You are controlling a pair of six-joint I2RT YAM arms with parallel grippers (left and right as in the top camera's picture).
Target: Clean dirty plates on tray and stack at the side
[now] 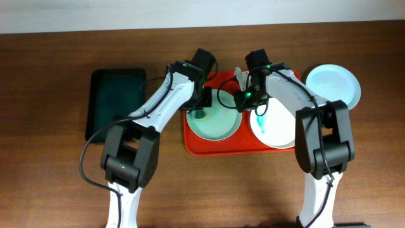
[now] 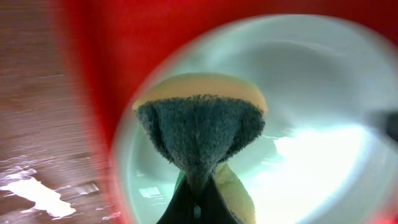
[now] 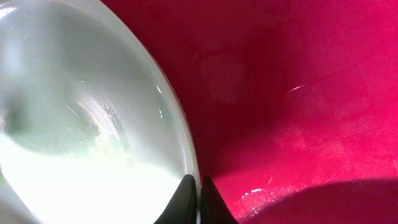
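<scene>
The mint plate (image 1: 218,125) goes up and over the pale blue plate (image 1: 333,85) next. My right gripper then lowers and releases its rim, since the blue one lies bare beside the tray.
The red tray (image 1: 240,147) holds a mint green plate (image 1: 218,125) on its left and a white plate with a teal smear (image 1: 278,133) on its right. A pale blue plate (image 1: 333,85) lies on the table, right of the tray. My left gripper (image 1: 200,109) is shut on a green and yellow sponge (image 2: 199,130), held above the mint plate (image 2: 311,81) near its left edge. My right gripper (image 1: 240,100) is shut on that plate's right rim. In the right wrist view, its fingers (image 3: 198,194) pinch the rim (image 3: 180,130) over the tray floor (image 3: 298,93).
A smaller black tray (image 1: 117,101) lies on the wooden table, left of the red tray. My right arm reaches over the white plate. The red tray's rim (image 2: 93,74) and bare wood show at the left of the left wrist view.
</scene>
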